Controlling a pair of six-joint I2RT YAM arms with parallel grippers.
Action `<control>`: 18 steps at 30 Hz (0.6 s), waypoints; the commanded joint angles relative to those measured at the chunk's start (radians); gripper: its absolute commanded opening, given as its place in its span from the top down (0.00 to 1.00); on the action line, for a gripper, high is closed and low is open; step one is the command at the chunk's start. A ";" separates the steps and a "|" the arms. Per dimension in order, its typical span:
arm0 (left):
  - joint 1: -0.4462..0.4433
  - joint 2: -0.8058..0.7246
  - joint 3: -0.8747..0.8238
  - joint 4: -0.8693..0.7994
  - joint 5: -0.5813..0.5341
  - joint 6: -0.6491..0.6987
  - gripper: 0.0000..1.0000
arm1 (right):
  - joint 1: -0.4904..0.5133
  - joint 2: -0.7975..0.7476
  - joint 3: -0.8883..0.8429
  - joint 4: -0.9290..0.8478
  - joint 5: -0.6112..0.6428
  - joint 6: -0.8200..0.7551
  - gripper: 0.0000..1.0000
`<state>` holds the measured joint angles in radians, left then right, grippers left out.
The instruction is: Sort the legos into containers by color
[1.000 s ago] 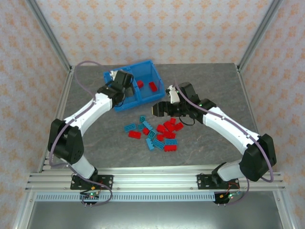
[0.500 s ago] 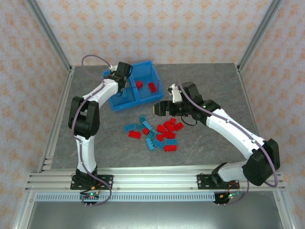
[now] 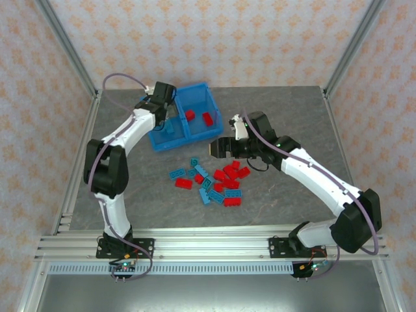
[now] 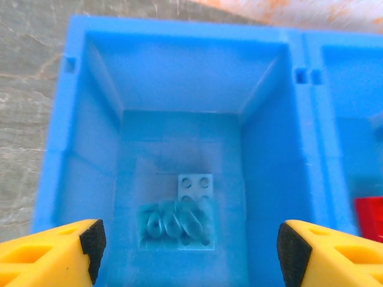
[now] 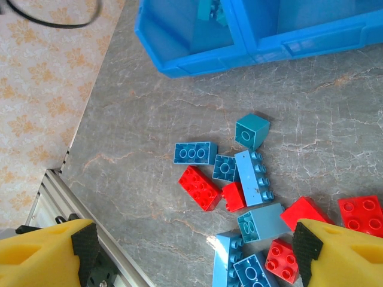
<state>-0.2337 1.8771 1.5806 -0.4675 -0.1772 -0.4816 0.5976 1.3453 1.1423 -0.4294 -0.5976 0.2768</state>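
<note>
The robot's right gripper should move across and down over the pile's teal lego nearest the blue bin [image 5: 252,131], because there is bare tabletop on either side of the lego.
The blue bin [image 3: 184,144] stands at the back left of the table. My left gripper [image 3: 166,114] hangs open over its left compartment [image 4: 179,125], fingers [image 4: 90,242] wide apart and holding nothing. Beneath it lie two teal legos [image 4: 194,190], one of them blurred [image 4: 170,224]. Two red legos [image 3: 190,115] lie in the right compartment; one [image 4: 371,216] shows at the left wrist view's edge. A loose pile of red and teal legos [image 3: 214,182] covers the table's middle. My right gripper [image 3: 218,148] hovers open just above the pile's upper right part, and in its wrist view [image 5: 194,251] nothing sits between the fingers.
Metal frame posts [image 3: 78,71] stand along both sides of the table, and a rail [image 5: 72,203] runs along its front edge. Grey tabletop [image 3: 130,195] lies bare left of the pile and in front of it.
My left arm has come down and swung its elbow right, the gripper staying over the left compartment. A teal lego there looks blurred from motion. The right gripper has barely moved.
</note>
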 commanded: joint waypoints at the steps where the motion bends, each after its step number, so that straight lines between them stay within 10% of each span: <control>1: -0.007 -0.152 -0.047 0.008 0.021 -0.020 0.21 | 0.005 0.024 0.005 0.027 0.019 -0.003 0.14; 7: -0.070 -0.430 -0.192 -0.012 0.090 0.053 0.21 | 0.018 0.105 0.043 -0.012 0.107 -0.011 0.14; 18: -0.182 -0.971 -0.488 -0.194 0.357 0.678 0.01 | 0.110 0.423 0.212 -0.009 0.266 0.132 0.17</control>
<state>-0.4175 0.9665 1.1717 -0.5499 0.0731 -0.0685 0.6918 1.6981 1.2942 -0.4316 -0.4393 0.3248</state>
